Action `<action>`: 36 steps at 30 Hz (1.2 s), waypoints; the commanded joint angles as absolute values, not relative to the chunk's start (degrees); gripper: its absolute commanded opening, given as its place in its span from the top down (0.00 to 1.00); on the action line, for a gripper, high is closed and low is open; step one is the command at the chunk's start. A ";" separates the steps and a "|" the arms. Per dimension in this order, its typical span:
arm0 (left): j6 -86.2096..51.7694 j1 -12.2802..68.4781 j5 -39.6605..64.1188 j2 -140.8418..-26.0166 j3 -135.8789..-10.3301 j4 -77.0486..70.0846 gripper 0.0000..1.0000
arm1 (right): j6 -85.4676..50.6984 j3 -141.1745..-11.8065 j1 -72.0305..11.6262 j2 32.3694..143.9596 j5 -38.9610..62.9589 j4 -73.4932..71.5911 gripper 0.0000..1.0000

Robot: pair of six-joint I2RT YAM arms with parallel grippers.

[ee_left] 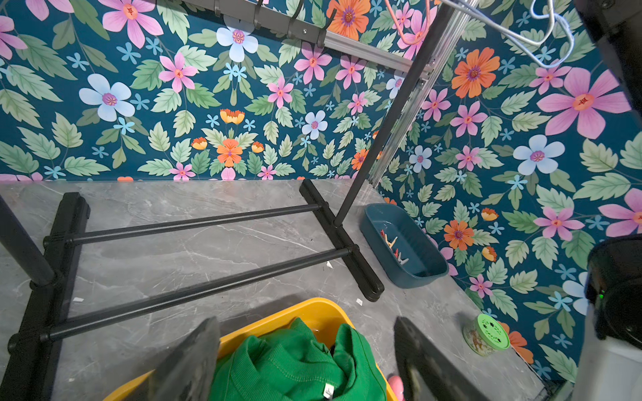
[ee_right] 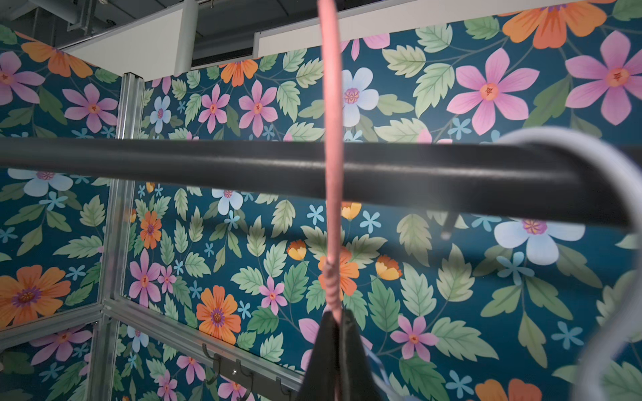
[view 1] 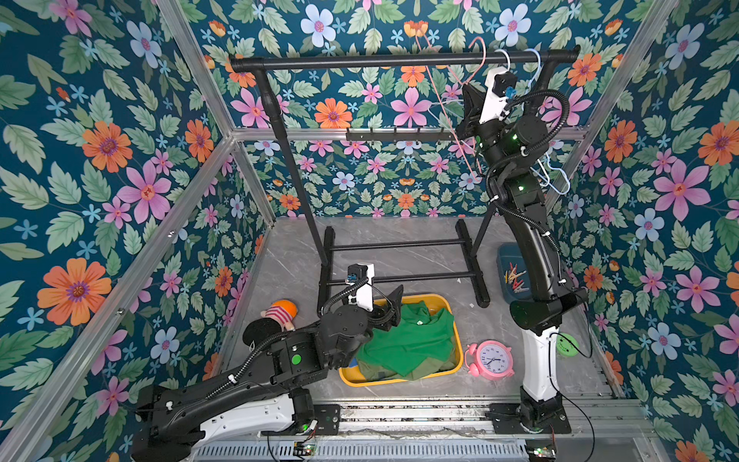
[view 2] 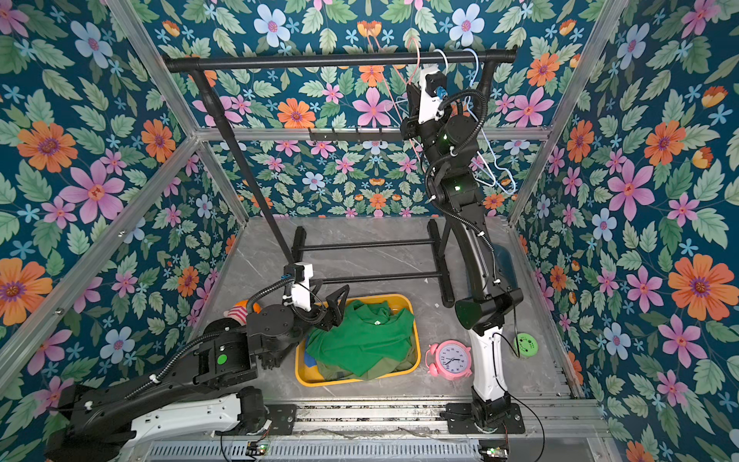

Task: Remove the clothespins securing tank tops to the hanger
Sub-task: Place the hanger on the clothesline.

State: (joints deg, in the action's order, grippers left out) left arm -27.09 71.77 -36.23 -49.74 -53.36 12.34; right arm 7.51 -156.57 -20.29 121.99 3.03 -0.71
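The pink hanger's hook still arches above the black bar, so my right gripper needs to move down, settle the hook onto the bar and release the hanger's neck there.
The tank tops lie piled in a yellow bin (view 1: 400,382) (view 2: 416,340): a bright green one (view 1: 412,340) (view 2: 364,336) (ee_left: 288,364) on top, olive cloth (view 1: 380,370) under it, a blue scrap (view 2: 310,360) at the edge. My left gripper (view 1: 394,306) (view 2: 338,304) (ee_left: 304,323) hovers open over the bin's far end, holding nothing. Several clothespins (view 1: 516,278) (ee_left: 392,244) lie in a dark blue tray (view 1: 504,256) (ee_left: 417,270). High up, my right gripper (view 1: 470,94) (view 2: 412,92) (ee_right: 335,314) is shut on the neck of a bare pink hanger (view 1: 478,52) (ee_right: 331,104), whose hook arches at the black rail (view 1: 400,61) (ee_right: 208,166).
Bare white (view 1: 504,56) and pale blue (view 1: 560,180) hangers hang at the rail's right end by my right arm. The rack's black feet and crossbars (view 1: 400,276) lie behind the bin. A doll (view 1: 280,312), pink alarm clock (view 1: 492,360) and green-lidded tin (view 1: 567,345) stand on the floor.
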 commanded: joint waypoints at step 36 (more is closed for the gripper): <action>-21.18 71.85 -44.07 -41.82 -56.86 15.96 0.01 | -0.35 -139.84 -20.30 104.73 14.22 9.75 0.01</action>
